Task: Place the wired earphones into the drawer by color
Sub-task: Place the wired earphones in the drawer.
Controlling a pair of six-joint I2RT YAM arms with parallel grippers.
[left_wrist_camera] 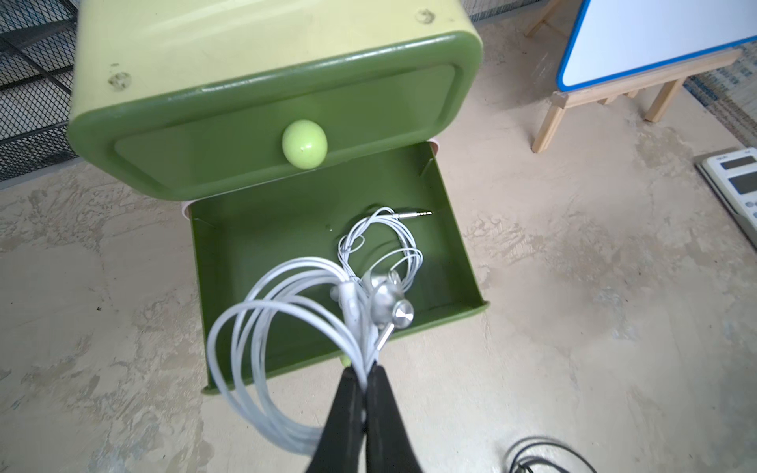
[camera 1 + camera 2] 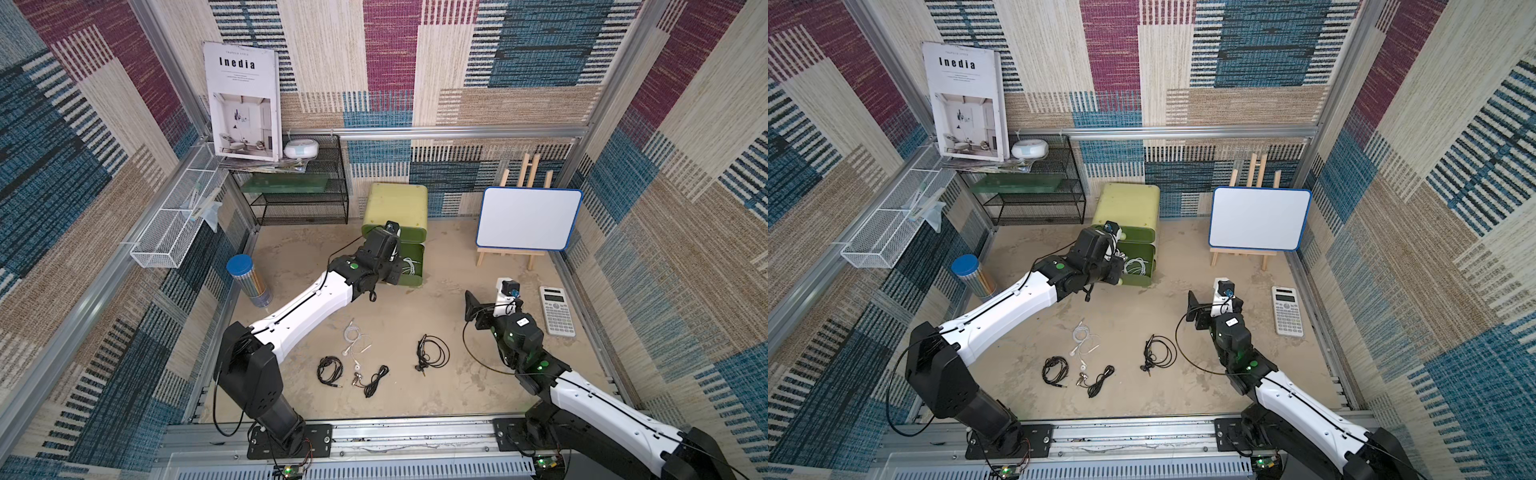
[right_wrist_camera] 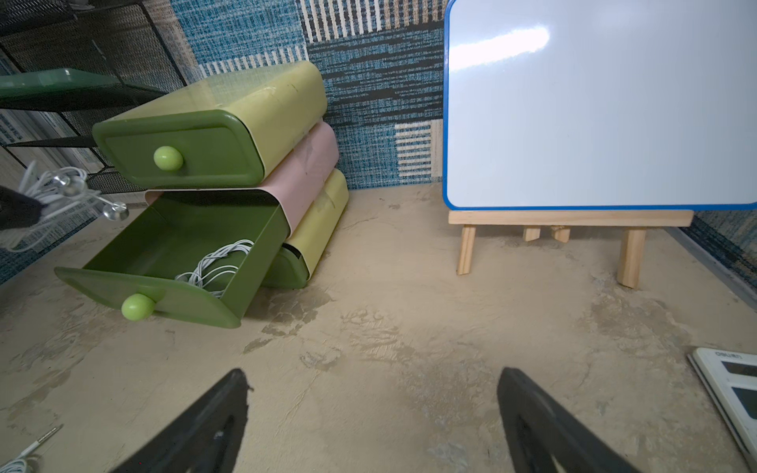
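The drawer's bare bottom beside the other bundle is below and outward of my left gripper, so the gripper will go down and outward to let go of the second white bundle (image 1: 350,303).
The green drawer unit (image 2: 395,203) has its middle drawer (image 1: 254,254) pulled open. One bundle of white wired earphones (image 1: 411,214) lies inside it. My left gripper (image 1: 366,368) is shut on a second white bundle (image 1: 350,303) with silver earbuds, which hangs just over the drawer's front edge. On the table lie loose white earphones (image 2: 353,336) and three black ones (image 2: 330,369) (image 2: 374,380) (image 2: 433,353). Off to the right, my right gripper (image 3: 372,393) stands open over bare table, holding nothing.
A whiteboard on a wooden easel (image 2: 528,218) stands at the back right, with a calculator (image 2: 556,309) in front of it. A blue-lidded cylinder (image 2: 249,278), a black mesh shelf (image 2: 299,183) and a white wire basket (image 2: 174,232) stand at the left.
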